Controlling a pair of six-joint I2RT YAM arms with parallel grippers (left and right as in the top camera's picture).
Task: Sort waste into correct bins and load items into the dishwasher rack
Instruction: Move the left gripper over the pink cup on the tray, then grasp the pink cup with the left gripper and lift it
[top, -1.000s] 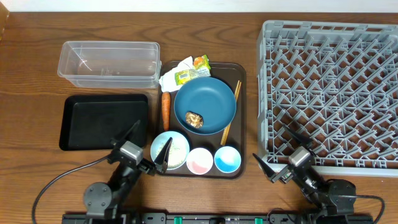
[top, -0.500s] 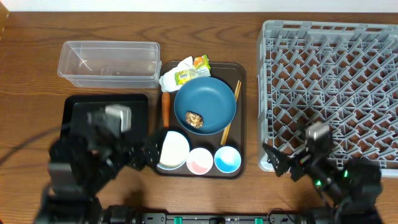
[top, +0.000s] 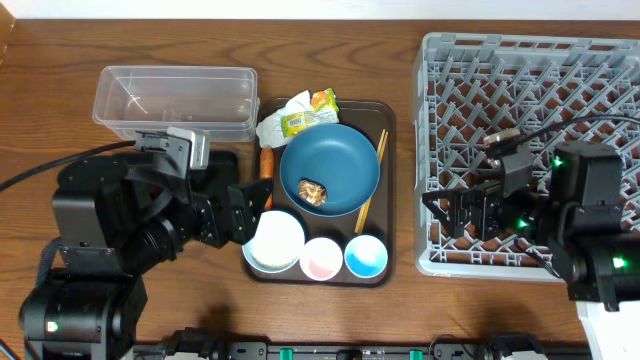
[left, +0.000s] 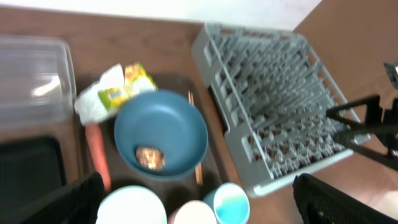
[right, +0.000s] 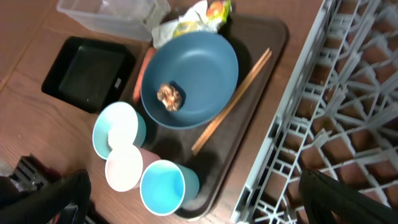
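Note:
The left gripper will next swing to the right in the overhead view and go down onto the pink cup's rim by the light blue bowl, because the opening of the pink cup faces up.
The dark blue bowl holds brown scraps on the brown tray. Beside it lie the carrot, the napkin, the wrapper and the chopsticks. The light blue bowl, pink cup and light blue cup stand in front. The clear tub is at the far left. The black tray lies mostly under my left arm. My left gripper is open and empty above the light blue bowl's left. My right gripper is open and empty over the grey rack's front left corner.
The brown tray sits between the two bins and the rack, with a narrow strip of wood table on its right. My left arm's body covers the table left of the tray. The right arm's body covers the rack's front right.
Both arms have risen from the table's front edge and moved inward. The left arm now hangs over the black tray, the right one over the rack's front. No object has moved.

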